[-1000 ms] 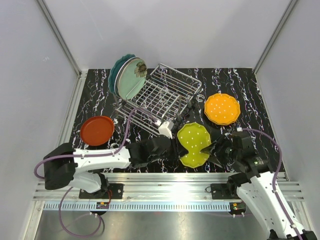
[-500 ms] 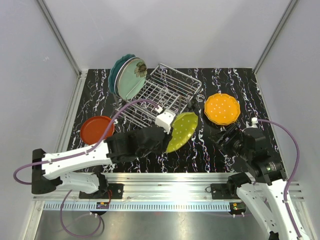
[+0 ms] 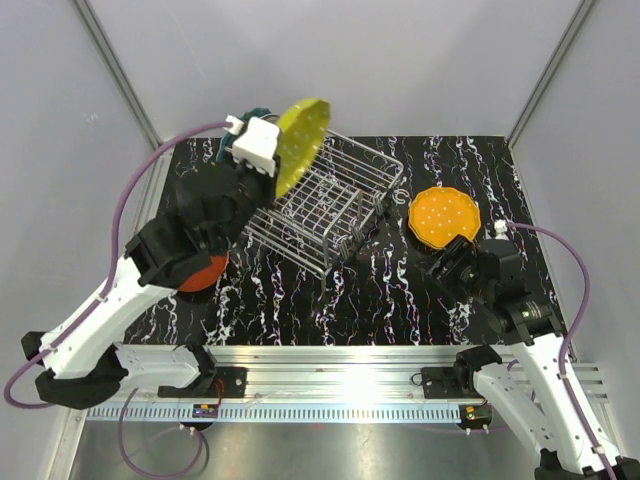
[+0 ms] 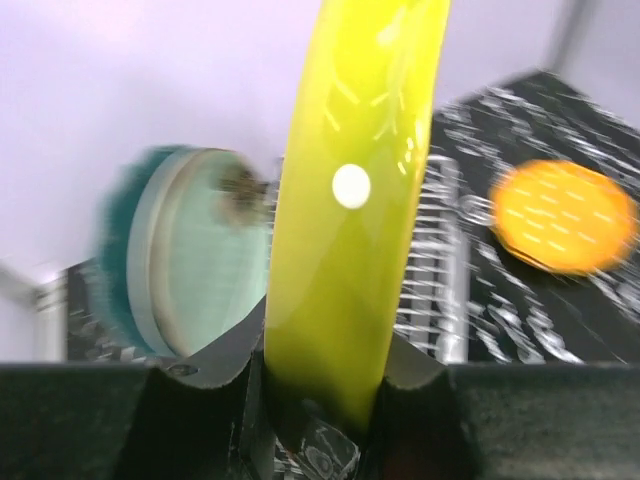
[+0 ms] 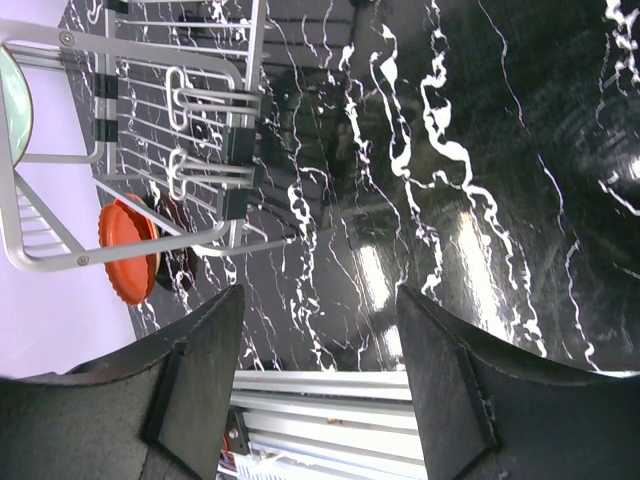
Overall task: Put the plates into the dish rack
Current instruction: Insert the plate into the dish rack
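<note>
Next, my left gripper moves down, stands the yellow-green plate in the rack beside the mint plate and releases it, as that place lies below the gripper.
My left gripper is shut on the lower rim of a yellow-green plate, which stands on edge in the air over the left end of the dish rack. In the left wrist view the plate rises between both fingers. Teal and mint plates stand upright in the rack's left end. A dotted orange plate lies flat to the right of the rack. A red-orange plate lies at the left, partly under my left arm. My right gripper hangs open and empty near the orange plate.
The silver wire rack sits at an angle on the black marbled tabletop. The red-orange plate shows beyond it in the right wrist view. White walls close in the table on three sides, and an aluminium rail runs along the near edge.
My left arm has lifted the yellow-green plate from the front of the table up and back to above the rack's left end. The right gripper has drawn back to the right.
</note>
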{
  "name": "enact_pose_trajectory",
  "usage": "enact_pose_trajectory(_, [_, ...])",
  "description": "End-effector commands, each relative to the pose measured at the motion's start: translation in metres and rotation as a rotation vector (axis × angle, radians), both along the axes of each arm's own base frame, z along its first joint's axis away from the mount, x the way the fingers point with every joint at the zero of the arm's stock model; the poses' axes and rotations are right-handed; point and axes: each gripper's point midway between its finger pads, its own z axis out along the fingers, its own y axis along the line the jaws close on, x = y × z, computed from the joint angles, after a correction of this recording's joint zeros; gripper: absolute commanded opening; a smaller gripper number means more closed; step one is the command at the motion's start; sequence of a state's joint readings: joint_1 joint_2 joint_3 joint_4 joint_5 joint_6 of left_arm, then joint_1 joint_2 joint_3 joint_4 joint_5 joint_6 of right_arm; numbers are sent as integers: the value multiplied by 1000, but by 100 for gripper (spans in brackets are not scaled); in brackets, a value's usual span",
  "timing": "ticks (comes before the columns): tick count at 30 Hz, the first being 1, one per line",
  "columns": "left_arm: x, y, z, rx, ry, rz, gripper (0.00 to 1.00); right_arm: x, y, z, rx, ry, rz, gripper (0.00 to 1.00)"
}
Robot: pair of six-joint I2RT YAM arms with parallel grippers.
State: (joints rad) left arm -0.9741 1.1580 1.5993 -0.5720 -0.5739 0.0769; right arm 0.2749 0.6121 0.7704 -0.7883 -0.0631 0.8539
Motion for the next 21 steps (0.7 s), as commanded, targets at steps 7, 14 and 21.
enact_pose_trajectory(7, [60, 36, 42, -28, -137, 107, 0, 30, 3, 12, -46, -80, 16, 70])
enact_pose_trajectory(14, [68, 41, 30, -22, -126, 88, 0, 44, 6, 6, -73, -69, 31, 72])
enact_pose_trajectory(21, [83, 53, 7, 24, -106, 147, 0, 55, 12, -6, -75, -43, 53, 72])
